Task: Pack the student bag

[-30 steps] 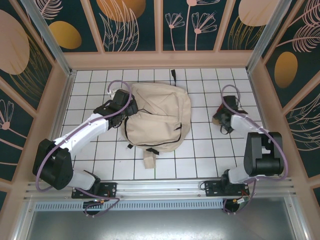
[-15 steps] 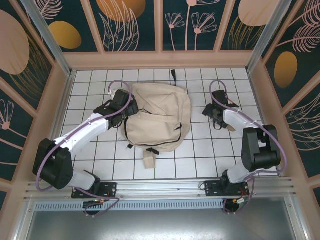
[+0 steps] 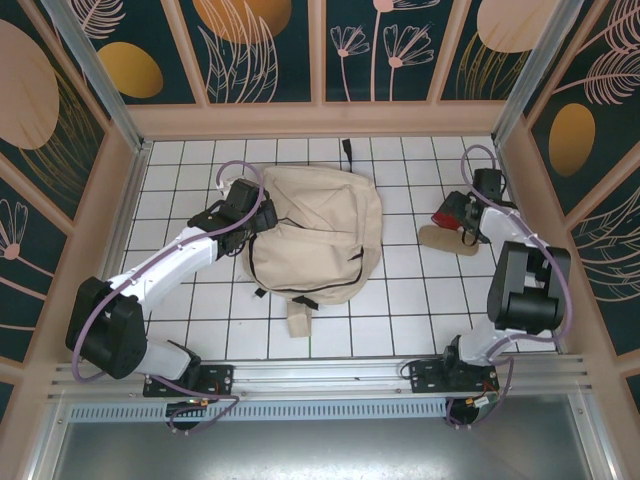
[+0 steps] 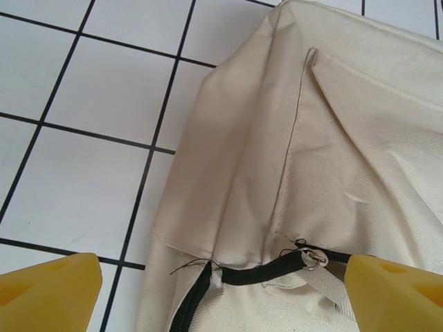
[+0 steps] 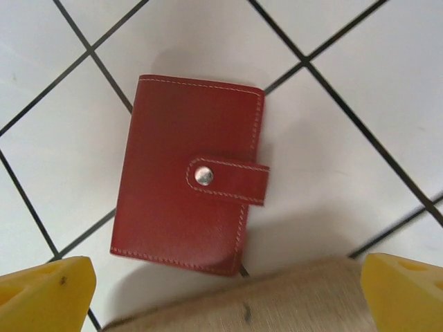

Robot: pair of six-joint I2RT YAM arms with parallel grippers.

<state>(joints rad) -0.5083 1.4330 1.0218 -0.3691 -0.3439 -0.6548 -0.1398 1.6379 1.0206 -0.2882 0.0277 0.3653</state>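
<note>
I should first turn my right gripper toward the bag to get down onto the brown woven pouch. Its open fingers are above the red wallet.
The student bag, a large beige fabric backpack with dark zipper lines, lies flat in the middle of the tiled floor. My left gripper hovers open over its left edge. In the left wrist view the bag shows a black zipper pull strap with a metal ring between my yellow fingertips; nothing is gripped by the left gripper. My right gripper stands open at the right over a red snap wallet. Its jaws hold nothing.
A tan flat pouch lies just in front of the red wallet and shows as a tan strip in the right wrist view. A black loop sticks out behind the bag, a beige strap end in front. Wooden walls enclose the floor.
The right arm swung left, then back towards the right rear, and its jaws opened wider. The tan pouch and red wallet now lie uncovered. The left arm stayed still.
</note>
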